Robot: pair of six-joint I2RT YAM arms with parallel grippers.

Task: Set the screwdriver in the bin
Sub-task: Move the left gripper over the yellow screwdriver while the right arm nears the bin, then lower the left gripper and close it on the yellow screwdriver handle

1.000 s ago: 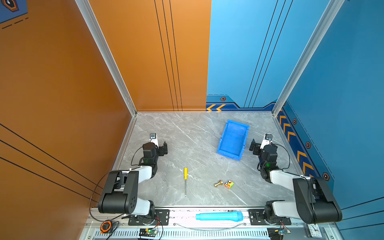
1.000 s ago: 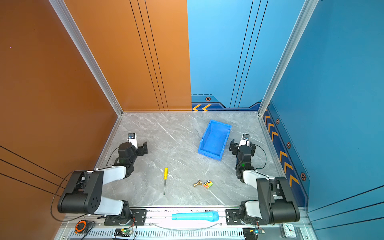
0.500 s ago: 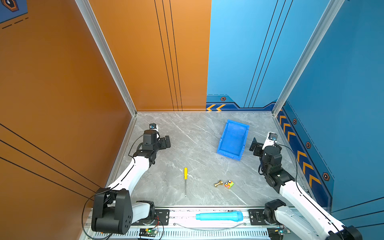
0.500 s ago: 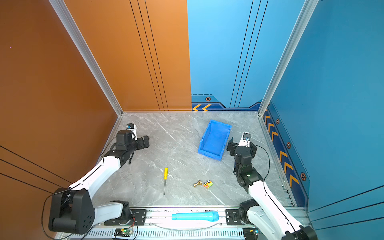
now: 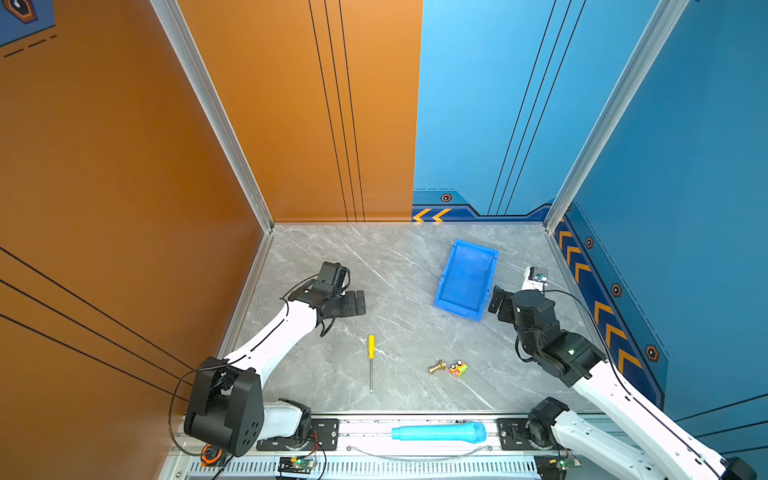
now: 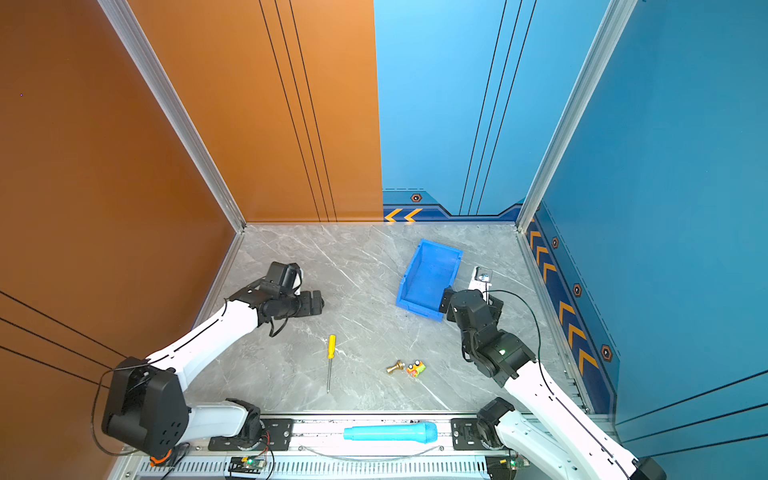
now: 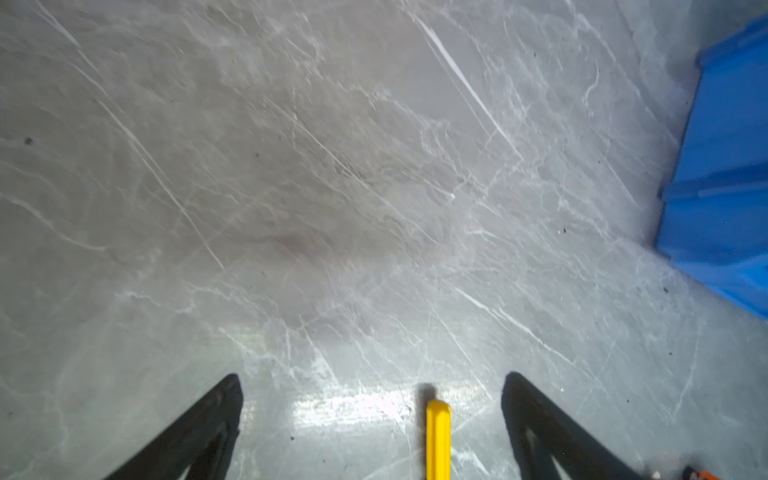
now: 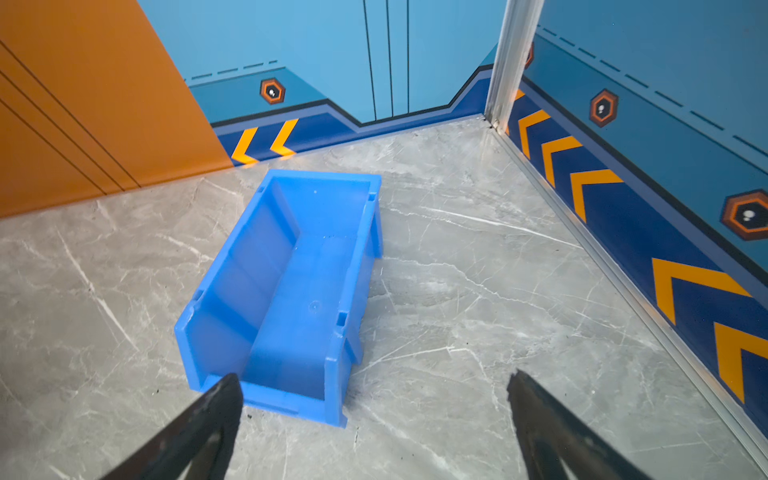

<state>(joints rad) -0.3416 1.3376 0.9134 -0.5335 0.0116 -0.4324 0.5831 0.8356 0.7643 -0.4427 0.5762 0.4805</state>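
I should next move my left gripper back and down onto the far end of the yellow handle [image 5: 371, 341] [image 7: 438, 428], because that end is below the gripper's open fingers and closer to my base.
The screwdriver [image 5: 371, 360] [image 6: 330, 360] lies on the grey marble floor, yellow handle toward the back, silver shaft toward the front rail. Its handle end [image 7: 437, 436] shows between my left fingers in the left wrist view, untouched. My left gripper [image 5: 360, 302] [image 6: 318, 302] [image 7: 372, 380] is open, behind and left of the handle. The empty blue bin [image 5: 467, 278] [image 6: 428, 278] [image 8: 286, 291] [image 7: 723, 187] stands at the back right. My right gripper [image 5: 500, 302] [image 6: 446, 300] [image 8: 374, 380] is open and empty beside the bin's near right corner.
A small brass fitting [image 5: 436, 368] and a small coloured part [image 5: 458, 369] lie right of the screwdriver. A light-blue cylinder [image 5: 438, 432] rests on the front rail. Orange wall panels close the left and back, blue ones the back and right.
Both arms have unfolded from near their bases. The left gripper swung right toward the middle; the right gripper came up to the bin's near end. Screwdriver and bin have not moved.
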